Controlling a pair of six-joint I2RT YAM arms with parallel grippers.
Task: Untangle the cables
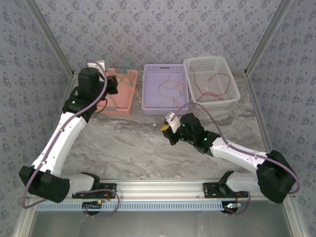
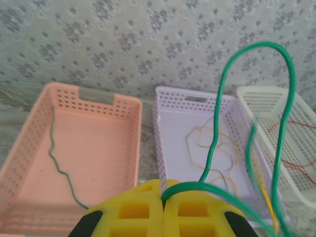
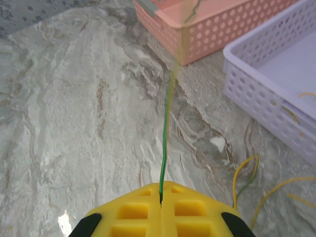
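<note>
My right gripper draws away from the pink basket [image 3: 217, 24] next, as the cable still runs taut. It then frees the cable over the marble in front of the purple basket, once it hangs slack.
My left gripper [image 2: 163, 190] [image 1: 115, 83] is shut on a green cable [image 2: 222, 98], which loops high above the jaws and drops to the right. It hangs over the pink basket [image 2: 59, 91], where a thinner dark green cable [image 2: 59, 163] lies. My right gripper [image 3: 161, 190] [image 1: 166, 128] is over the table, shut on a thin green-and-yellow cable [image 3: 164, 148] that runs taut toward the pink basket [image 3: 217, 24]. Yellow cables [image 2: 217, 148] lie in the purple basket [image 2: 168, 91]. Red cables [image 1: 212, 81] lie in the white basket [image 1: 197, 61].
The three baskets stand side by side along the back wall: pink [image 1: 118, 106], purple [image 1: 148, 89], white. Loose yellow cable ends [image 3: 242, 173] trail on the marble table in front of the purple basket [image 3: 261, 74]. Patterned walls close in the back and sides.
</note>
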